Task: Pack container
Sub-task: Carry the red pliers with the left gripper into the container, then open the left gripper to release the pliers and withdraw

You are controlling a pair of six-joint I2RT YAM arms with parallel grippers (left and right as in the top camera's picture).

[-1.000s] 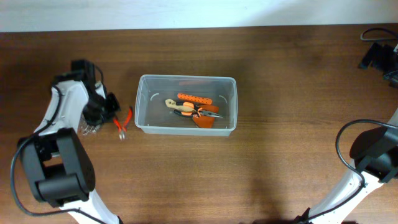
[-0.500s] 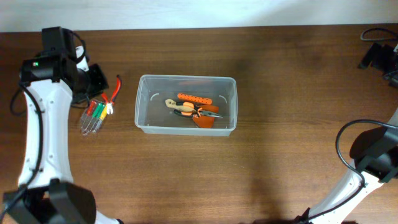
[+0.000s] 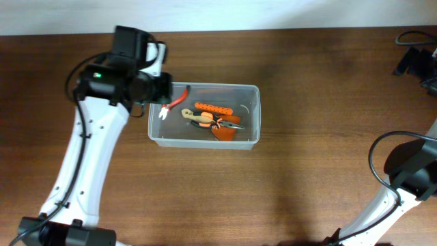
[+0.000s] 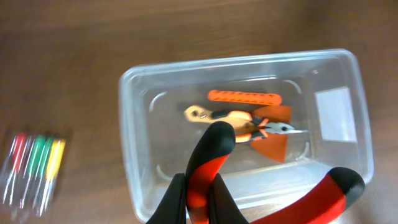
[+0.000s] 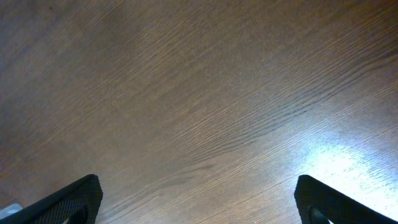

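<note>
Next, the left gripper moves right in the overhead view and lowers onto the packed pliers' handles to release, since they lie below and that way.
The container (image 3: 254,116) is a clear rectangular bin in the middle of the table. It holds an orange strip (image 3: 213,108), a pair of pliers (image 3: 220,124) and an orange triangular piece (image 3: 224,135). My left gripper (image 3: 164,94) is shut on one handle of red-and-black pliers (image 3: 175,103) and holds them over the container's left end. In the left wrist view the fingers (image 4: 199,198) pinch the red handle (image 4: 210,149) above the container (image 4: 130,130). My right gripper (image 5: 202,205) is open and empty over bare wood.
A clear pack of coloured screwdrivers (image 4: 34,165) lies on the table left of the container. Black gear and cables (image 3: 416,61) sit at the far right back corner. The right arm's base (image 3: 410,174) stands at the front edge.
My left gripper has lifted the red pliers off the table left of the container and carried them right, over the container's left end. The right arm has not moved.
</note>
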